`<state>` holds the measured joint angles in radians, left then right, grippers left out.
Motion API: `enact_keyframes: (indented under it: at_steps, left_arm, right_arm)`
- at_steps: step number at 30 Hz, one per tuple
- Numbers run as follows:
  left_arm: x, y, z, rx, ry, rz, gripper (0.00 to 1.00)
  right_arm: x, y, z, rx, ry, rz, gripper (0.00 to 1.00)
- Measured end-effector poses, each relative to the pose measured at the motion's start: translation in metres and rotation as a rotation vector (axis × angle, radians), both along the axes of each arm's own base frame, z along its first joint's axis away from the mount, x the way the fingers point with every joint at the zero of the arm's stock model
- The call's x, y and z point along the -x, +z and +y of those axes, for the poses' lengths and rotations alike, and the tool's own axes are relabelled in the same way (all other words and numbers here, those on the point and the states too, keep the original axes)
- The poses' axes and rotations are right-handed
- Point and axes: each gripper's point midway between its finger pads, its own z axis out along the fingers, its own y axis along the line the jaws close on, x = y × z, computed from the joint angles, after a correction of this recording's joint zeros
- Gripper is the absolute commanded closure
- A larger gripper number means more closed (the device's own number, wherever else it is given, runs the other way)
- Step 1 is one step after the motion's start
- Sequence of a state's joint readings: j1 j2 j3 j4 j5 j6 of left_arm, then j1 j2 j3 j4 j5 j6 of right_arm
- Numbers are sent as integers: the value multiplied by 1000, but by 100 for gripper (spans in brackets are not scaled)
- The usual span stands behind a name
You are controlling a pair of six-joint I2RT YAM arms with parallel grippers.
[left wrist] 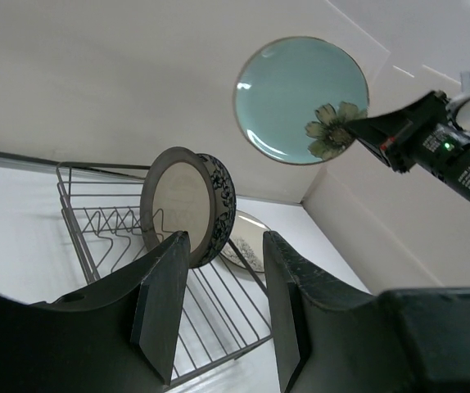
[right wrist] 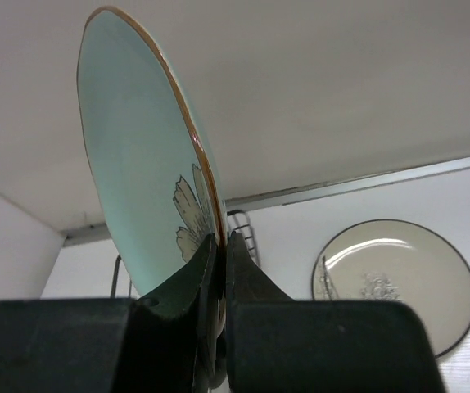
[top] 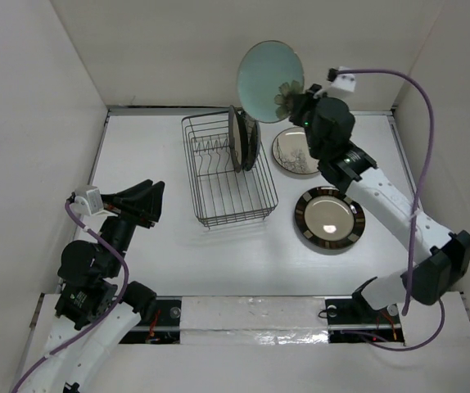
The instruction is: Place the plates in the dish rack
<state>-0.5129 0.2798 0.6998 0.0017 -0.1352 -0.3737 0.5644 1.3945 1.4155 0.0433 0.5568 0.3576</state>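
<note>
The dish rack's wires (top: 222, 149) beside the beige plate are empty, so I will move my right gripper left in the top view over them, then lower and release.
My right gripper (top: 294, 100) is shut on the rim of the pale green plate (top: 268, 80) and holds it upright in the air above the far right of the dish rack (top: 227, 170); the plate also shows in the right wrist view (right wrist: 141, 176) and the left wrist view (left wrist: 300, 98). Two plates stand on edge in the rack's far end, the beige one (left wrist: 176, 205) and the black-white patterned one (left wrist: 221, 201). The cream branch plate (top: 296, 151) and the dark-rimmed plate (top: 329, 219) lie flat to the right of the rack. My left gripper (top: 143, 203) is open and empty, left of the rack.
White walls enclose the table on the left, back and right. A purple cable (top: 419, 155) loops from the right wrist along the right arm. The rack's near tines (left wrist: 124, 225) hold nothing.
</note>
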Motion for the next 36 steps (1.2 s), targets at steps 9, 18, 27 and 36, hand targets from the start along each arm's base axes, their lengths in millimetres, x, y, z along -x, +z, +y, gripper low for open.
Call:
enact_keyframes:
  at_steps: [9,18,27,36]
  left_arm:
    - [4,3,3,9,1,-15,62]
    - [10,8,6,23,3,-38,62]
    - [12,10,8,27,4,-44,62]
    - [12,9,8,27,4,-44,62]
  right_arm:
    - [-9,-8,130,238,65,58,100]
    - [-29,-58,181,526,-42,138,100]
    - [-41,-93,173,705,-159,204,100]
    - [-48,-113,168,739,-186,239,100]
